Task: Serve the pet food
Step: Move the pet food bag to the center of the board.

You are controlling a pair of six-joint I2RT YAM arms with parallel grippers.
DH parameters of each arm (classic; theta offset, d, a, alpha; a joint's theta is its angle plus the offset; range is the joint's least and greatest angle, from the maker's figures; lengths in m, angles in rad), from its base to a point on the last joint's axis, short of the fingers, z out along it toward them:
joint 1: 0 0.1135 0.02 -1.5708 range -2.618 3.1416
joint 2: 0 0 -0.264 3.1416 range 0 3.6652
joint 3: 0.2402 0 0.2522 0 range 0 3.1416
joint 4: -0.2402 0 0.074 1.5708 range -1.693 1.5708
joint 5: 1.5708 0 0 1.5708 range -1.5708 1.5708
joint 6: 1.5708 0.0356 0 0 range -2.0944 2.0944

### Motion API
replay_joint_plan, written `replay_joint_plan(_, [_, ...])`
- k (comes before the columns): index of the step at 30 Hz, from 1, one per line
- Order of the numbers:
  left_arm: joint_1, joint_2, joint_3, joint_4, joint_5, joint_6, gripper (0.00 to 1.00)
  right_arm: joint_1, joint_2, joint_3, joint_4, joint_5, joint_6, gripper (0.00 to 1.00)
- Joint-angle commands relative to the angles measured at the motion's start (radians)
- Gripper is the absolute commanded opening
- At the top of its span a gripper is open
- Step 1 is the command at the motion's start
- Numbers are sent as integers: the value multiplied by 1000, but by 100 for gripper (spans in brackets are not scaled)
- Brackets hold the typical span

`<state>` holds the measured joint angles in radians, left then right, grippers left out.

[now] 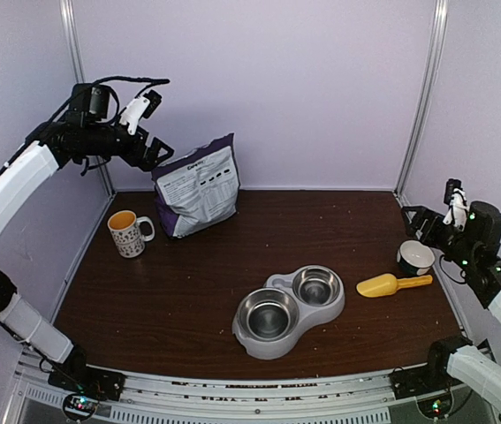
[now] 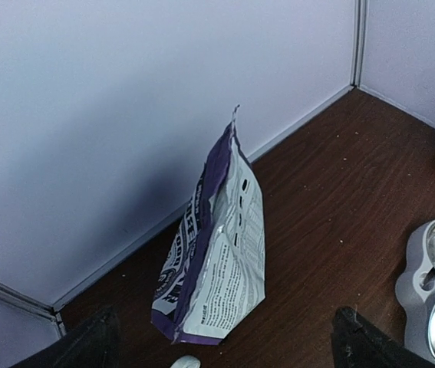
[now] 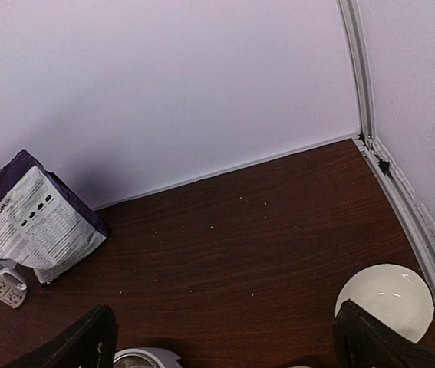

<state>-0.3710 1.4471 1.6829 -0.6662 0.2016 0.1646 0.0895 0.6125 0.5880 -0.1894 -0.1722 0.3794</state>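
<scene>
My left gripper needs to move down onto the bag's upper edge on the mug's side (image 1: 167,167), with its open fingers on either side of the purple border.
No pet food shows in any view. A purple-and-white bag (image 1: 197,185) stands upright at the back left, its top closed. My left gripper (image 1: 156,152) hangs open high up, just left of the bag's top, holding nothing. In the left wrist view the bag (image 2: 217,253) stands between and beyond the wide-apart fingertips (image 2: 94,341). A grey double bowl (image 1: 288,309) with two steel cups, both bare, sits front centre. A yellow scoop (image 1: 391,284) lies to its right. My right gripper (image 1: 420,221) is open and holds nothing, raised at the right edge above a small cup (image 1: 415,258).
A spotted mug (image 1: 127,233) stands left of the bag, near the left wall. Walls close in the table at the back and on both sides. In the right wrist view the white cup (image 3: 386,300) sits by the right wall, and the bag (image 3: 37,218) and mug (image 3: 4,284) are far left.
</scene>
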Motion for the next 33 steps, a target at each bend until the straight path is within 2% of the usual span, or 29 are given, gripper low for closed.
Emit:
replay_joint_plan(1, [31,79,77,-7,4,27,98,3,-17,26,-17,-126,-27,100])
replay_joint_plan(9, [124,143,7,43,130,43,98,3,-17,2,20,-159,0,100])
replay_joint_plan(13, [132,156,-47,51,150,79,98,4,-16,7,25,-162,10,100])
replay_joint_plan(22, [136,189,-63,76,80,94,97,4,-2,-6,33,-167,29,100])
replay_joint_plan(27, [141,229,-58,77,68,95,71,3,6,-16,54,-177,42,100])
replay_joint_plan(33, [141,238,-60,76,98,97,30,3,5,-12,41,-177,34,100])
